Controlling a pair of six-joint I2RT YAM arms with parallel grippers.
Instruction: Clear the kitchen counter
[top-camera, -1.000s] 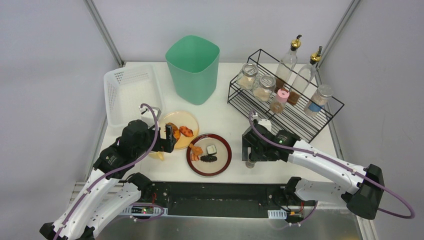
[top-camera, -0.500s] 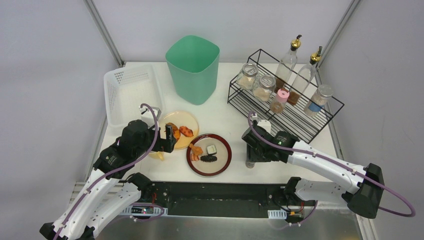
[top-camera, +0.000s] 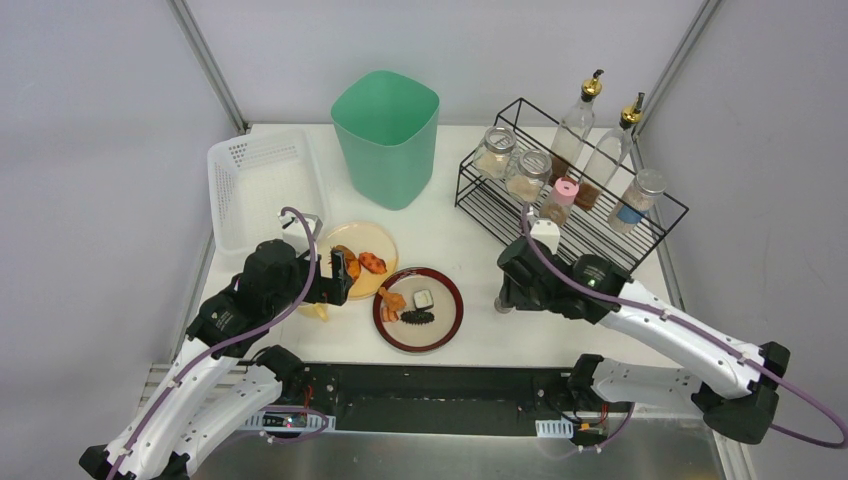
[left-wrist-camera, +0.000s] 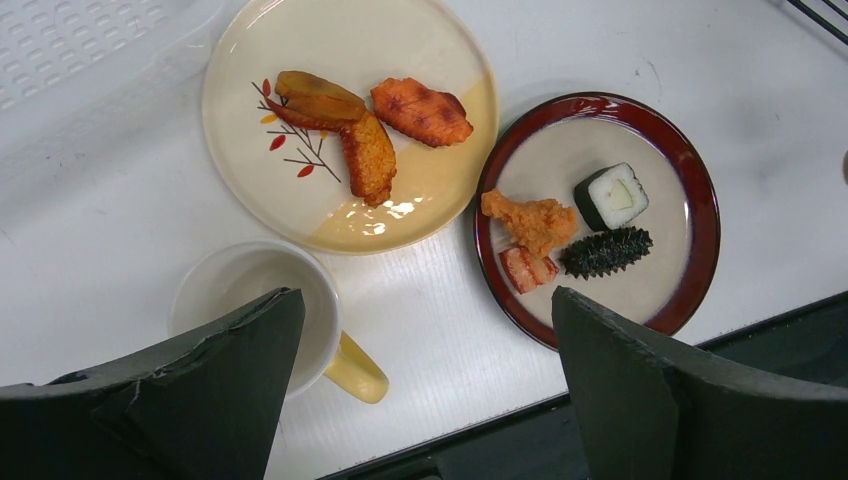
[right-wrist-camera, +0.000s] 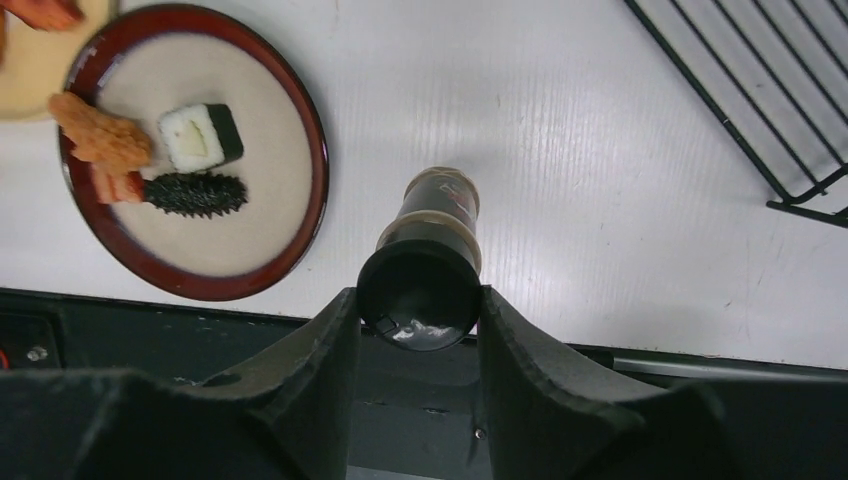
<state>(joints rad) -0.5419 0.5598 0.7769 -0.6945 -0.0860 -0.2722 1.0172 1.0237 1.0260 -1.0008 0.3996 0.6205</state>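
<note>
The rack already holds jars, so I will next move my right gripper outward to it and release the bottle on the bare wires (top-camera: 583, 237) beside the pink-capped jar.
My right gripper (right-wrist-camera: 420, 300) is shut on the black cap of a small dark seasoning bottle (right-wrist-camera: 428, 235). It holds the bottle over the white kitchen counter (top-camera: 450, 225) near the front edge, right of the red-rimmed plate (top-camera: 447, 290). From above, the right gripper (top-camera: 506, 298) hides most of the bottle. My left gripper (left-wrist-camera: 425, 300) is open and holds nothing; it hovers over the counter between a white mug with a yellow handle (left-wrist-camera: 255, 300) and the red-rimmed plate (left-wrist-camera: 700, 200). A cream plate (left-wrist-camera: 300, 60) with fried pieces lies beyond.
A green bin (top-camera: 386, 135) stands at the back centre and a white perforated basket (top-camera: 262, 185) at the back left. At the right, a black wire rack (top-camera: 590, 235) holds several jars and bottles. The red-rimmed plate carries sushi and other food pieces.
The right gripper's jaws have closed onto the bottle's cap. That arm has risen a little with the bottle. The left arm has not moved.
</note>
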